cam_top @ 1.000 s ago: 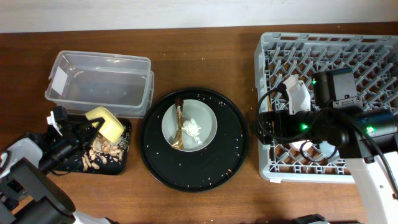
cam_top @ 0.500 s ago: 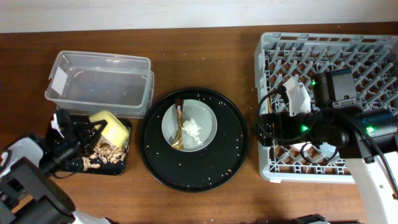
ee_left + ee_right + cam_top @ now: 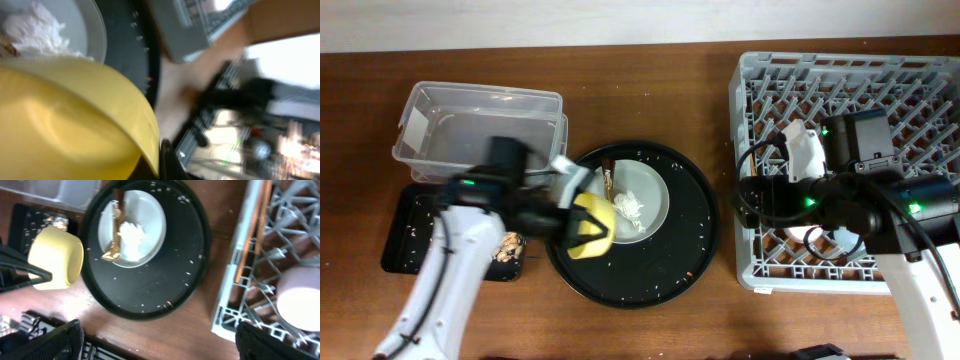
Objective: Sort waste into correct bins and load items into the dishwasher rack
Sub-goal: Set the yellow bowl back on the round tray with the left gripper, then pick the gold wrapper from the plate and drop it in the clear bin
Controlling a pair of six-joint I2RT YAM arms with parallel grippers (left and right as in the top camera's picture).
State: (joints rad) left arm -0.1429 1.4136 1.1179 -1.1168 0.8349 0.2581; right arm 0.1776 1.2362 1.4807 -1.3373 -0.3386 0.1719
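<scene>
The round tray's near part is bare, so my left gripper should move down and back next, level the tilted bowl onto that spot and let go of it.
My left gripper (image 3: 582,225) is shut on the small yellow bowl (image 3: 592,222), held tilted over the left rim of the round black tray. In the left wrist view the bowl (image 3: 70,120) fills the lower left of the frame, with one finger (image 3: 167,161) against its rim. The grey-green plate (image 3: 625,205) holds the white paper wad (image 3: 628,206) and the gold-brown wrapper (image 3: 607,205). Brown food scraps (image 3: 508,246) lie in the shallow black tray (image 3: 415,230). The clear tub (image 3: 480,135) stands behind it. My right gripper (image 3: 160,347) is open and empty at the grey rack's (image 3: 920,90) left edge. The pink cup (image 3: 300,300) sits in the rack. The blue cup is hidden.
The large round black tray (image 3: 670,250) lies between the bins and the rack, with crumbs scattered on it. My right arm (image 3: 850,200) lies across the rack's front half. Bare brown table shows along the front and behind the round tray.
My left arm has swung right from the shallow black tray to the round tray's left rim, carrying the yellow bowl. The food scraps now lie in the black tray. The right arm has hardly moved.
</scene>
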